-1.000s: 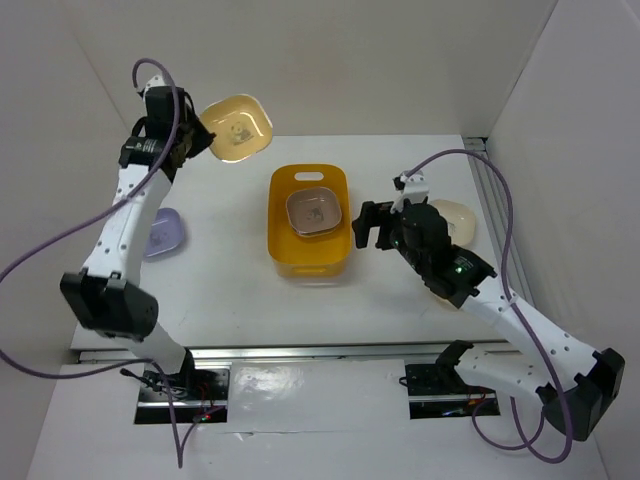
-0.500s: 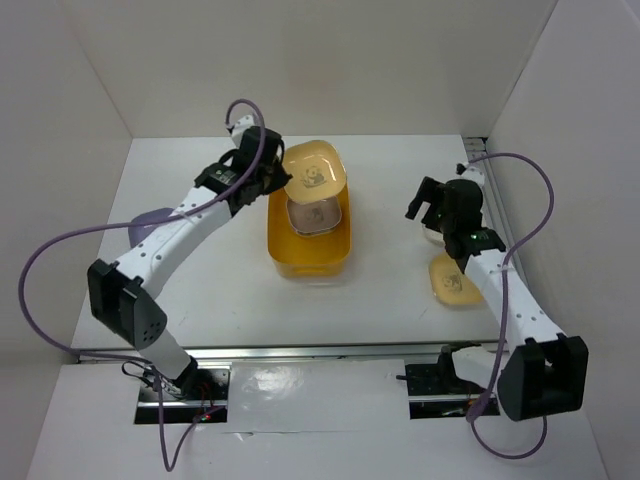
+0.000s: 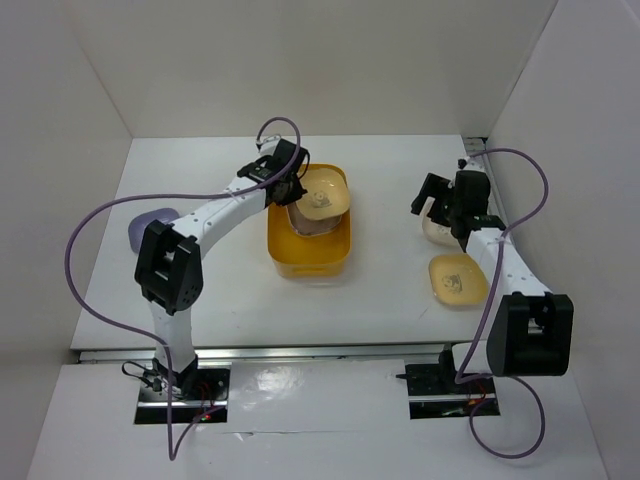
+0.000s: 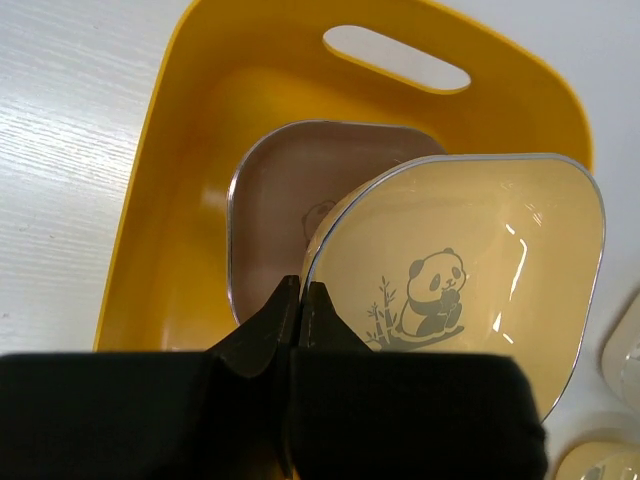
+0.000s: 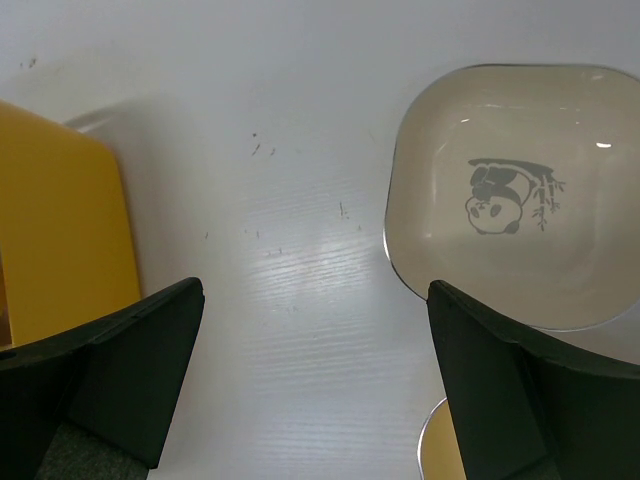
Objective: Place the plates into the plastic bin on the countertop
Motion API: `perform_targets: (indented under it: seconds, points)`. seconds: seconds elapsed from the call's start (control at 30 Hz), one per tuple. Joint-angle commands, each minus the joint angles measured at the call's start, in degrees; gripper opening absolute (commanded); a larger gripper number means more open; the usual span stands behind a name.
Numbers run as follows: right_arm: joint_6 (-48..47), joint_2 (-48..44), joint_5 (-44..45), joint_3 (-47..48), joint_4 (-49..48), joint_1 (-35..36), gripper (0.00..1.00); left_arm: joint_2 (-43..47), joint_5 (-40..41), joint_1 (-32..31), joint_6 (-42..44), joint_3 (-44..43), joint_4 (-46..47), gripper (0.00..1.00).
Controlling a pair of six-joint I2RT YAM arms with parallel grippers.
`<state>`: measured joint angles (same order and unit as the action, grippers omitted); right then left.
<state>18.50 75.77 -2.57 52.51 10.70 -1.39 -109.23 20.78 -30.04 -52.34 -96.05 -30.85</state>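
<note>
My right gripper moves down to its right in the wrist view next, open fingers straddling the cream plate's bin-side rim (image 5: 388, 236), since that rim lies that way.
My left gripper (image 3: 291, 186) is shut on the rim of a yellow plate (image 3: 323, 190) with a panda print and holds it tilted over the orange-yellow plastic bin (image 3: 308, 268). The left wrist view shows the closed fingertips (image 4: 300, 292) pinching that plate (image 4: 470, 260) above a pinkish plate (image 4: 280, 200) lying in the bin (image 4: 180, 200). My right gripper (image 3: 438, 205) is open and empty beside a cream plate (image 3: 440, 230). In the right wrist view the gripper (image 5: 315, 290) hangs over bare countertop (image 5: 300, 200), with the cream plate (image 5: 510, 190) by its right finger.
A second yellow plate (image 3: 456, 278) lies on the countertop near the right arm; its edge shows in the right wrist view (image 5: 440, 455). A purple plate (image 3: 150, 225) lies at the far left. White walls enclose the surface. The bin's corner (image 5: 60, 230) shows left of the right gripper.
My left arm has swung the yellow plate from the back left to over the bin. My right arm has moved from beside the bin to the cream plate at the right.
</note>
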Motion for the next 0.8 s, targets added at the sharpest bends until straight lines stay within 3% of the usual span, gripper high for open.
perform_targets:
  seconds: [0.0,0.23,0.33,0.37,0.43,0.57,0.77]
  points:
    - [-1.36,1.31,-2.88,2.94,-2.7,0.41,1.0,-0.37,-1.18,1.3,0.4,-1.25,2.9,0.0]
    - [-2.42,1.31,-1.3,2.42,-2.7,2.71,1.0,-2.03,-0.56,1.3,-0.66,-0.54,3.52,0.1]
    - [-2.42,1.84,0.01,2.94,-2.7,2.71,1.0,-3.44,-0.56,1.83,-0.66,-1.06,3.0,0.38]
    - [-2.42,2.45,0.02,2.95,-2.7,2.71,1.0,-4.05,-0.56,1.83,-0.66,-1.07,2.99,0.6]
    - [-2.42,3.06,0.55,2.95,-2.18,2.71,1.0,-4.06,-1.34,1.83,-0.66,-1.07,2.99,0.75]
    - [-2.42,3.07,0.55,2.34,-2.79,2.71,1.0,-1.61,-2.76,1.83,-1.19,0.95,4.3,0.81]
    - [-2.95,6.76,1.6,2.94,-2.79,2.1,1.0,12.36,-4.16,-1.68,2.06,5.52,8.08,0.85]
